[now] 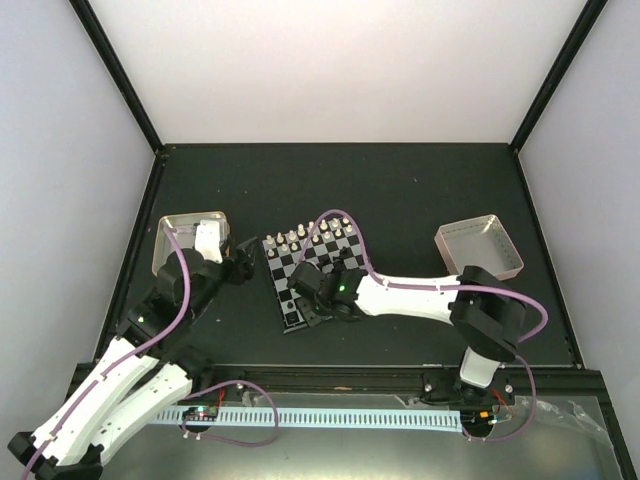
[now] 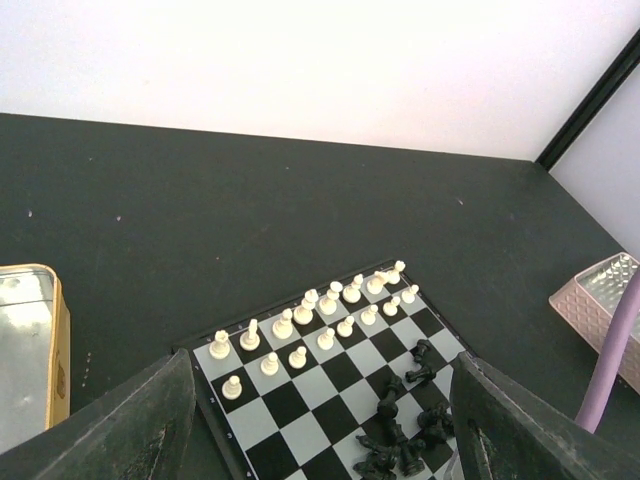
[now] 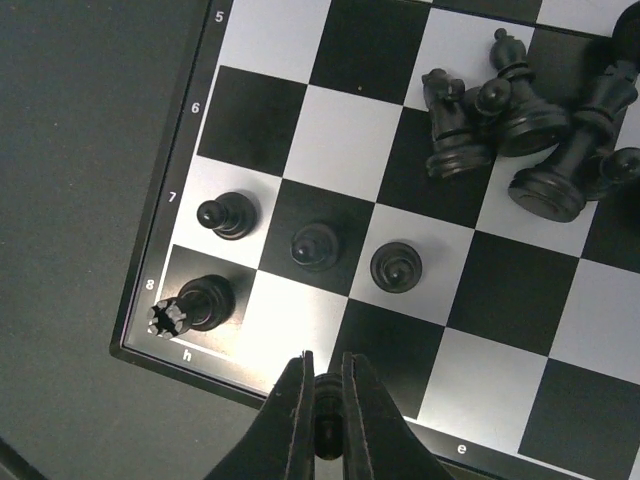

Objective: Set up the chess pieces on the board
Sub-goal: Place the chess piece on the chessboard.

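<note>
My right gripper holds the small black piece and should move outward to release it over the next dark square (image 3: 513, 291), which is empty beside the standing black pawns.
The chessboard (image 1: 285, 270) lies mid-table. White pieces (image 2: 300, 312) stand in two rows at its far edge. In the right wrist view a black rook (image 3: 195, 303) stands on corner h8, with three black pawns (image 3: 312, 245) on row 7. Several black pieces (image 3: 520, 120) lie heaped mid-board; the heap also shows in the left wrist view (image 2: 405, 435). My right gripper (image 3: 322, 385) is shut on a small black piece (image 3: 326, 420), just above the board's near edge by row 8. My left gripper (image 2: 320, 440) is open and empty, left of the board; its fingers (image 2: 130, 425) frame the view.
A metal tray (image 1: 180, 235) sits at the left beside my left gripper (image 1: 243, 262). A pink tray (image 1: 478, 247) sits at the right; it also shows in the left wrist view (image 2: 605, 300). Purple cables loop over both arms. Black frame posts stand at the far corners.
</note>
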Tool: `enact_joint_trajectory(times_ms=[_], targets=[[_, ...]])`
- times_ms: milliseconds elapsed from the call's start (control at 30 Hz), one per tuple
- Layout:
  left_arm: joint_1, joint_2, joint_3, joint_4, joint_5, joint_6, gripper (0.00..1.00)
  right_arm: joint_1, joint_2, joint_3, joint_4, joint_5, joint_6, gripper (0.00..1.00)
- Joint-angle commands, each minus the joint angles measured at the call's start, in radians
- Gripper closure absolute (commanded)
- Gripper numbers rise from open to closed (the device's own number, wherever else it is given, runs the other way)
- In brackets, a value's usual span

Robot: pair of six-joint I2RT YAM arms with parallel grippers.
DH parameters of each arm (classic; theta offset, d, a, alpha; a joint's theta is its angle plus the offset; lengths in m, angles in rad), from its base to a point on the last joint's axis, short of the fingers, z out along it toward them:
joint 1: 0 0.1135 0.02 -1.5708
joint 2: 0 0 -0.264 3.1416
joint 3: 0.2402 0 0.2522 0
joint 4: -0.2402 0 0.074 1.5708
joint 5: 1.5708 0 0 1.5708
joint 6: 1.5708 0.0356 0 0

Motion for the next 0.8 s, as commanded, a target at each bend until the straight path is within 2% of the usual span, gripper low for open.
enact_joint_trajectory(times_ms=[0, 167, 367, 767], targets=[[0.007, -0.010, 0.010, -0.010, -0.017, -0.013, 0.28, 0.009, 0.018, 0.029, 0.025, 0.054, -0.002, 0.97], [0.007, -0.009, 0.008, -0.010, -0.017, -0.013, 0.28, -0.005, 0.020, 0.025, -0.032, 0.192, 0.103, 0.97], [0.006, -0.009, 0.007, -0.009, -0.017, -0.015, 0.28, -0.065, 0.007, -0.041, 0.021, 0.163, 0.171, 0.97], [0.006, -0.006, 0.010, -0.012, -0.018, -0.012, 0.28, -0.107, 0.042, -0.043, 0.088, 0.087, 0.153, 0.95]])
